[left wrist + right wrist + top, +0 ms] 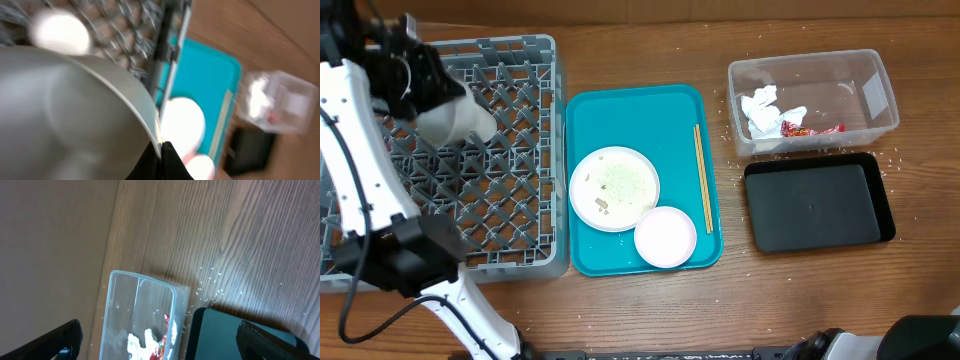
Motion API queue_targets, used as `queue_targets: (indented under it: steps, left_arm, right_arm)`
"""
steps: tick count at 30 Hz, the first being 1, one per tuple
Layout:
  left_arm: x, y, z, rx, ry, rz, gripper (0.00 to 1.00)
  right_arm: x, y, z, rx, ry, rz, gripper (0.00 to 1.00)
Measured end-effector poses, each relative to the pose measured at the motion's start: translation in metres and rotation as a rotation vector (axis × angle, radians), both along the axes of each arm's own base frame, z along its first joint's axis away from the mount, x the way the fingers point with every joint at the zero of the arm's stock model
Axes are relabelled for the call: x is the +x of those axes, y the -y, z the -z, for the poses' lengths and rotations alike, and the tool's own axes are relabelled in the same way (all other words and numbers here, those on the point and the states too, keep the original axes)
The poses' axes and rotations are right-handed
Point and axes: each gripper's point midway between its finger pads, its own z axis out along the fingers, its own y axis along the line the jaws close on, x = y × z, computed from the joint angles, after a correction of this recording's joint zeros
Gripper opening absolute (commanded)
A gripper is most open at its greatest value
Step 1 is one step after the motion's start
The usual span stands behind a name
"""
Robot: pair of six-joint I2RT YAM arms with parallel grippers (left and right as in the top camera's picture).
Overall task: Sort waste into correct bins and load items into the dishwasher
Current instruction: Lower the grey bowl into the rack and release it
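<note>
My left gripper lowers back next, tilting the bowl [65, 115], and releases the bowl's rim, since empty pegs of the grey dish rack lie below and back from it.
My left gripper [162, 147] is shut on the rim of the grey bowl [65, 115] and holds it over the grey dish rack [545, 150]; the bowl also shows in the overhead view [455, 117]. A blurred white round shape [60, 32], perhaps the cup, lies in the rack. The white plate [614, 188], pink dish [665, 237] and chopsticks [701, 178] lie on the teal tray [585, 120]. The clear tub [865, 90] holds tissue [760, 108] and the red wrapper [810, 128]. The black tray [818, 205] is bare. My right gripper [160, 335] is open.
Loose rice grains [210, 287] lie on the wood around the tub and by the black tray [220, 335]. The left arm's white links cross the rack's left side [350, 150]. Bare wooden table lies behind the tub.
</note>
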Motion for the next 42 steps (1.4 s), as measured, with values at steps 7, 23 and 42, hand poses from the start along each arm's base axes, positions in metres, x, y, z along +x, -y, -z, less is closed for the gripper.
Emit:
queue_targets:
  steps: [7, 23, 42]
  left_arm:
    - [-0.014, -0.017, 0.029, -0.305, 0.038, 0.035, 0.04]
    - [-0.022, -0.023, 0.065, -0.656, 0.346, 0.038, 0.04]
    - [-0.025, -0.026, 0.082, -0.642, 0.246, -0.004, 0.06]
  right_arm:
    - [0.0, 0.0, 0.0, 0.0, 0.0, 0.0, 1.0]
    - [0.0, 0.0, 0.0, 0.0, 0.0, 0.0, 1.0]
    - [0.0, 0.0, 0.0, 0.0, 0.0, 0.0, 1.0]
